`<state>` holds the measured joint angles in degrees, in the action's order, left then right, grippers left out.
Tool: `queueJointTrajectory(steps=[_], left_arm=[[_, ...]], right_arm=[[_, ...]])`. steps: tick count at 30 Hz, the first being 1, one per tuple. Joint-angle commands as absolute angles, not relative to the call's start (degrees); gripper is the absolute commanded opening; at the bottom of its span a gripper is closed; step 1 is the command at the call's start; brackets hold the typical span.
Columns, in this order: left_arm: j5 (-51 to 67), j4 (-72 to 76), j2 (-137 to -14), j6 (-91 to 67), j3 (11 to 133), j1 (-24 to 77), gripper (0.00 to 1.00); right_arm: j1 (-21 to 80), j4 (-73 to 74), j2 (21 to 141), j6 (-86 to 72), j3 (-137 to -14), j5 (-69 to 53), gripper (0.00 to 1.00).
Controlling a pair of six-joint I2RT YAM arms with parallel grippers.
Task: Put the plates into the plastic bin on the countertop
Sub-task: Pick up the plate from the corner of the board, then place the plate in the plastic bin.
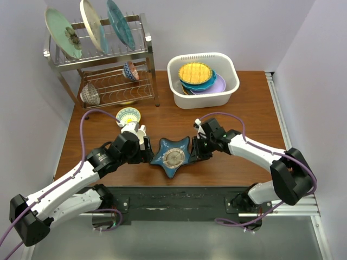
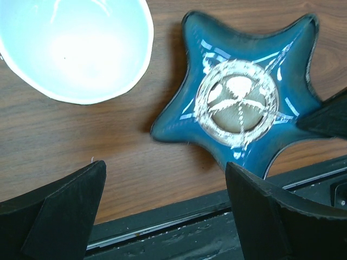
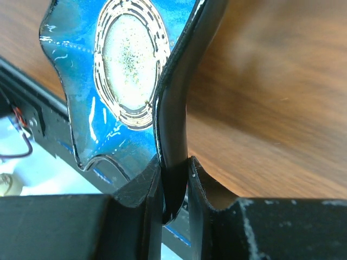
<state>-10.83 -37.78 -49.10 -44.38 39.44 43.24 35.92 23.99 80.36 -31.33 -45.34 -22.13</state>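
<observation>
The right gripper lifts the star plate next, carries it outward over the amber plate in the bin and lowers to release it, since plates already stack there.
A teal star-shaped plate (image 1: 172, 156) (image 2: 238, 97) lies near the countertop's (image 1: 244, 114) front edge, between both arms. My right gripper (image 1: 196, 149) (image 3: 174, 179) is shut on the plate's (image 3: 114, 70) right point, with the dark rim pinched between its jaws. My left gripper (image 1: 143, 150) (image 2: 165, 211) stands open just left of the plate, nothing between its fingers. The white plastic bin (image 1: 206, 100) at the back holds stacked plates, an amber one (image 1: 196, 72) on top and a lavender one (image 1: 218, 84) beneath. I cannot tell whether the star plate is off the wood.
A steel wire rack (image 1: 146, 59) at back left holds a mint plate (image 1: 64, 33), a striped-rim plate (image 1: 92, 24) and a dark teal plate (image 1: 120, 23), with two small bowls (image 1: 130, 70) on its lower shelf. Another small bowl (image 1: 128, 115) (image 2: 76, 46) sits beside my left gripper.
</observation>
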Motion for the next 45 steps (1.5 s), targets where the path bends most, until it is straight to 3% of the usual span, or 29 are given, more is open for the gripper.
queueJointTrajectory(steps=[1, 23, 45], left_arm=[[-11.42, -37.09, -48.69, -44.21, 42.27, 43.42, 0.96], [-11.34, -35.95, -51.5, -43.06, 42.36, 43.42, 0.97], [-10.11, -36.21, -50.01, -43.16, 41.31, 43.42, 0.97]], right_arm=[[30.86, 23.81, 79.1, -27.79, -51.68, -26.54, 0.0], [23.47, 28.83, 78.84, -23.11, -63.01, -30.58, 0.0], [16.26, 25.93, 88.85, -26.8, -81.21, -36.82, 0.0]])
